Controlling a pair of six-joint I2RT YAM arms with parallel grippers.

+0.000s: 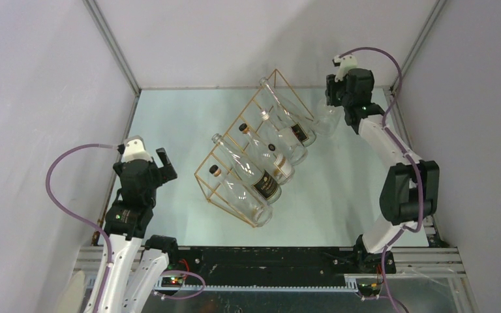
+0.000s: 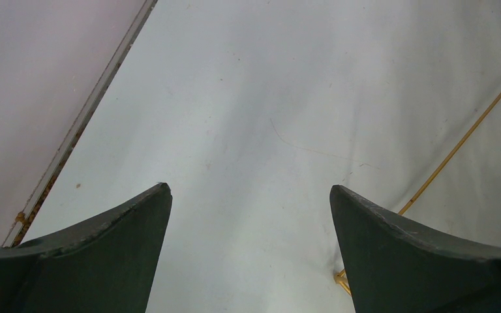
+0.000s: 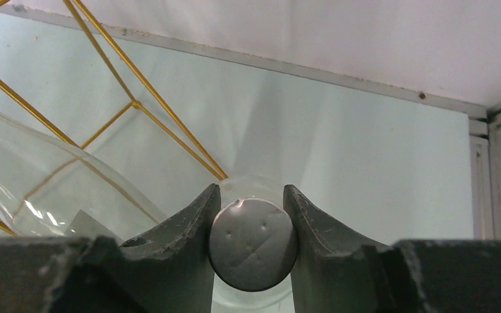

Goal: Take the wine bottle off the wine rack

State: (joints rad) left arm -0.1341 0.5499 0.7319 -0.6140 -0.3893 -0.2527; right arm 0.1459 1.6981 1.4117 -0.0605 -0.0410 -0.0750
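Observation:
I should next move my right gripper back and to the right in the top view and then let go of the wine bottle, because bare tabletop near the side (image 1: 374, 182) is that way.
The gold wire wine rack (image 1: 235, 140) lies slanted in the middle of the table and holds several clear bottles (image 1: 263, 171) with dark labels. My right gripper (image 1: 336, 92) is past the rack's far right end, shut on the grey round cap (image 3: 253, 242) of a clear wine bottle (image 1: 326, 119) that hangs upright under it, outside the rack. In the right wrist view the gripper (image 3: 251, 195) clamps the cap from both sides. I cannot tell if the bottle touches the table. My left gripper (image 1: 163, 166) is open and empty, left of the rack; the left wrist view (image 2: 248, 189) shows bare table between its fingers.
Rack wires (image 3: 137, 104) and a racked bottle's glass (image 3: 26, 182) lie just left of the held bottle. The back wall's base (image 3: 339, 75) is close behind it. One rack wire (image 2: 456, 147) runs along the right of the left wrist view. Side walls close the table.

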